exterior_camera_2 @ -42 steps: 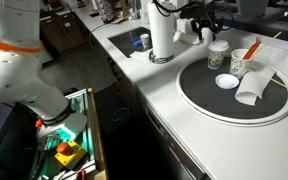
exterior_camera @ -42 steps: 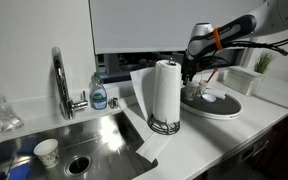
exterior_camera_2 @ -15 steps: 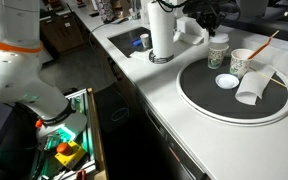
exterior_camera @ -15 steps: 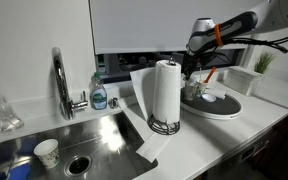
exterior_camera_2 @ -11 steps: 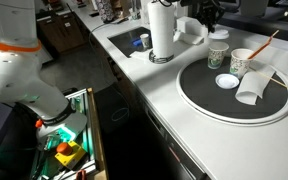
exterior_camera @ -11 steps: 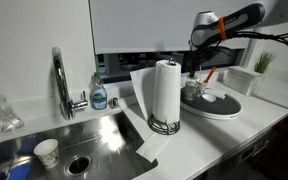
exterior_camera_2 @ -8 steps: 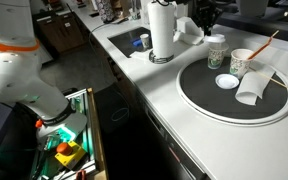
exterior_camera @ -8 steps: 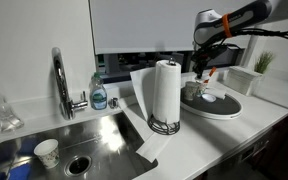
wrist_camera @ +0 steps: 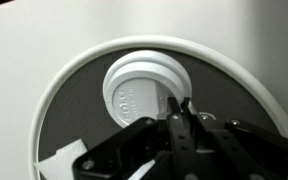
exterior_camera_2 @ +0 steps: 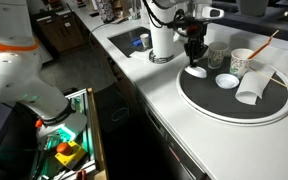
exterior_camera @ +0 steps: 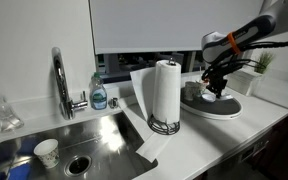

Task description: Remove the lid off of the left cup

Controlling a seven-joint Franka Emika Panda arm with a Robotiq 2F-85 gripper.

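Observation:
I need to turn my gripper and bring the lid down by its rim (exterior_camera: 221, 107) (wrist_camera: 84, 106) onto the dark tray, near the counter's front edge, to let it go.
The left cup (exterior_camera_2: 216, 55), small and pale, stands uncovered at the back of the round dark tray (exterior_camera_2: 274, 112); in an exterior view it shows just behind the paper towel roll (exterior_camera: 191, 93). My gripper (exterior_camera_2: 195, 62) is shut on the rim of its white lid (exterior_camera_2: 197, 71), held off the cup over the tray's edge nearest the roll. In the wrist view the lid (wrist_camera: 141, 92) is a white disc above the tray (wrist_camera: 234, 90), with the gripper (wrist_camera: 180, 108) pinching its edge. The gripper (exterior_camera: 216, 88) hangs low over the tray (exterior_camera: 224, 110).
On the tray are a second white lid (exterior_camera_2: 227, 80), a pale speckled cup with a straw (exterior_camera_2: 242, 62) and a curled sheet of white paper (exterior_camera_2: 254, 88). A paper towel roll (exterior_camera_2: 162, 30) stands beside the tray. The sink (exterior_camera: 74, 145) and tap (exterior_camera: 60, 82) lie beyond it.
The gripper has come away from the left cup with the lid in it, moving sideways and down to the tray's edge. The cup now stands without its lid.

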